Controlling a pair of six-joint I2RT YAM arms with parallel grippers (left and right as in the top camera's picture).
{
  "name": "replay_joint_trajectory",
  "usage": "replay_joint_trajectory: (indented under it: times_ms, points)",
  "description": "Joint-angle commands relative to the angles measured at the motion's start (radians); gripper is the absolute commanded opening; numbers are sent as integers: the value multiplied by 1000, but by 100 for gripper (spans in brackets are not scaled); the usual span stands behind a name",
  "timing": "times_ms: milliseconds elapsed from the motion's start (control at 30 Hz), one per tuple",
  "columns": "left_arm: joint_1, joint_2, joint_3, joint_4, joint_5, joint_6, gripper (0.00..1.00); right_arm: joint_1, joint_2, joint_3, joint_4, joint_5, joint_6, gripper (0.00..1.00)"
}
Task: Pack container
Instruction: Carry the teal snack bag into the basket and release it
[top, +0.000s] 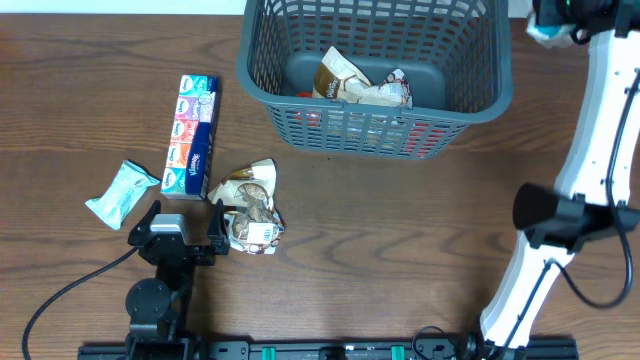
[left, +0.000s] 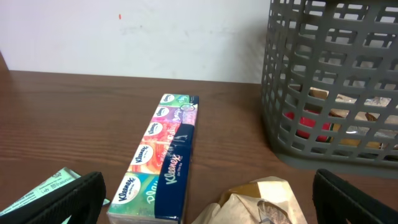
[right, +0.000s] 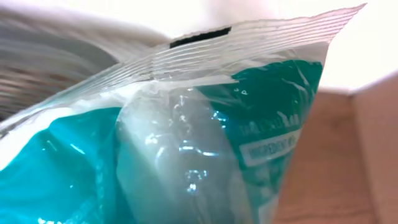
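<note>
The right gripper needs to move across and down over the basket's packets and let go of the teal one, as the packets lie below and to the gripper's left in the overhead view.
The container (top: 375, 112), a dark grey lattice basket, stands at the back middle and holds brown and white packets (top: 352, 85); it also shows in the left wrist view (left: 323, 93). My left gripper (top: 185, 222) is open and low over the table at the front left, its fingers either side of a Kleenex pack's near end (left: 165, 155) and a crumpled brown and white packet (left: 261, 202). My right gripper (top: 560, 15) is raised beside the basket's back right corner, shut on a teal packet (right: 186, 143) that fills its wrist view.
The Kleenex pack (top: 190, 135) lies lengthwise left of the basket. The crumpled packet (top: 250, 208) lies just right of my left gripper. A pale green wipes packet (top: 122, 193) lies at the far left. The right arm's white links (top: 590, 160) run down the right side.
</note>
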Motion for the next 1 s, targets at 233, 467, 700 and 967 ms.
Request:
replay_joint_trajectory:
  times_ms: [233, 467, 700, 967]
  points:
    - [-2, -5, -13, -42, 40, -6, 99, 118, -169, 48, 8, -79, -221, 1]
    - [-2, -5, -13, -42, 40, -6, 99, 276, -164, 29, -142, -282, -559, 1]
    - [-2, -5, -13, -42, 40, -6, 99, 406, -124, 15, -194, -215, -704, 1]
    - [-2, -5, -13, -42, 40, -6, 99, 393, 25, 9, -189, -233, -720, 1]
